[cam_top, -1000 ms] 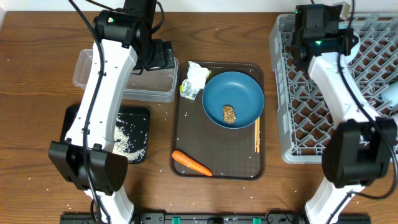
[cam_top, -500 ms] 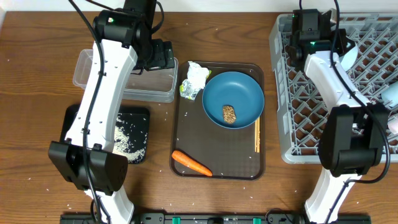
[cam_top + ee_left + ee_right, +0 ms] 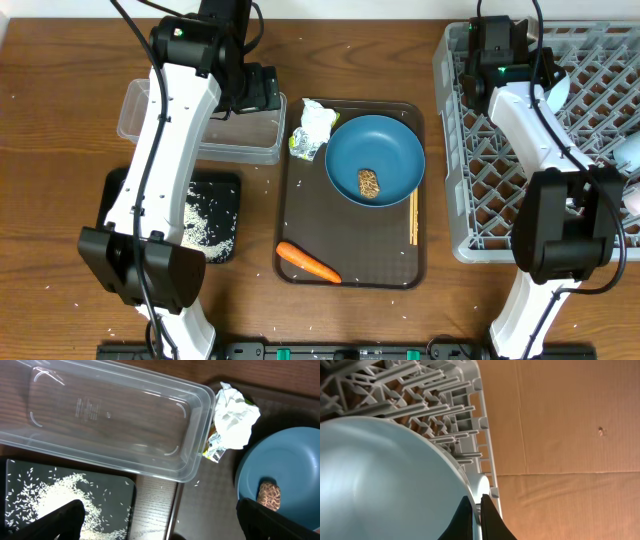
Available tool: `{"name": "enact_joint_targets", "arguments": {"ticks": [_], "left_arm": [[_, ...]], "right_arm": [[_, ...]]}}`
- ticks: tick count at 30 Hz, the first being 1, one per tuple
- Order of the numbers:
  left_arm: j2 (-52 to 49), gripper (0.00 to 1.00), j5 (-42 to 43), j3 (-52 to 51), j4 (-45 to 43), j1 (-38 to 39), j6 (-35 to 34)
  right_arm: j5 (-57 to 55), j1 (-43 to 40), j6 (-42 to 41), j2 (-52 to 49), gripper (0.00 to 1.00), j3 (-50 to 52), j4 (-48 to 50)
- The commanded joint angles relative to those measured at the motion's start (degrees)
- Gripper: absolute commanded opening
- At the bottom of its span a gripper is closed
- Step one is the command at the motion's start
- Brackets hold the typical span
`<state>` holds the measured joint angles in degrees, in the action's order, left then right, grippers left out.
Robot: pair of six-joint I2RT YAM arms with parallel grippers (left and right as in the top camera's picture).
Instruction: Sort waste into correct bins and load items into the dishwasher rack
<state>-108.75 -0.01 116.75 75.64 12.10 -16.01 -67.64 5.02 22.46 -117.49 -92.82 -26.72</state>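
The light blue bowl (image 3: 560, 92) goes left in the overhead view and down into the rack's far corner (image 3: 458, 52) next, where my right gripper releases it, since cups occupy the opposite edge.
My right gripper (image 3: 546, 76) (image 3: 476, 497) is shut on the rim of the light blue bowl (image 3: 560, 92) (image 3: 380, 480), held over the back of the grey dishwasher rack (image 3: 520, 170) (image 3: 420, 400). My left gripper (image 3: 252, 92) (image 3: 160, 522) is open and empty above the clear tub (image 3: 190, 125) (image 3: 110, 415). The dark-blue plate (image 3: 385, 150) (image 3: 255, 475) carries the brown lump (image 3: 369, 183) (image 3: 270, 497). The wrapper (image 3: 313, 130) (image 3: 232, 415), carrot (image 3: 308, 263) and chopsticks (image 3: 414, 217) lie on the serving tray. Rice (image 3: 205, 215) (image 3: 55, 492) covers the black tray (image 3: 225, 185).
The brown serving tray (image 3: 300, 210) sits at the middle, between the tub and the rack. Two cups (image 3: 630, 150) show at the rack's right edge. Loose rice grains are scattered on the wooden table. A cardboard surface lies beyond the rack in the right wrist view.
My right arm has lowered a little over the rack's back. The left arm has not moved.
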Motion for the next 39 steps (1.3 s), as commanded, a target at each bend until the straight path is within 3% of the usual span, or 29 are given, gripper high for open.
{"name": "enact_joint_targets", "arguments": {"ticks": [1,25,39], "left_arm": [[0.83,0.98,-0.68,0.48,0.2,-0.2,0.98],[0.83,0.98,-0.68,0.48,0.2,-0.2,0.98],[0.83,0.98,-0.68,0.48,0.2,-0.2,0.98]], "right_arm": [[0.22,0.7,0.35,-0.76,0.01,1.27,0.02],[5.07,4.04,2.1,-0.76,0.02,2.43,0.39],[13.35,5.53,6.38,-0.76,0.02,2.51,0.37]]}}
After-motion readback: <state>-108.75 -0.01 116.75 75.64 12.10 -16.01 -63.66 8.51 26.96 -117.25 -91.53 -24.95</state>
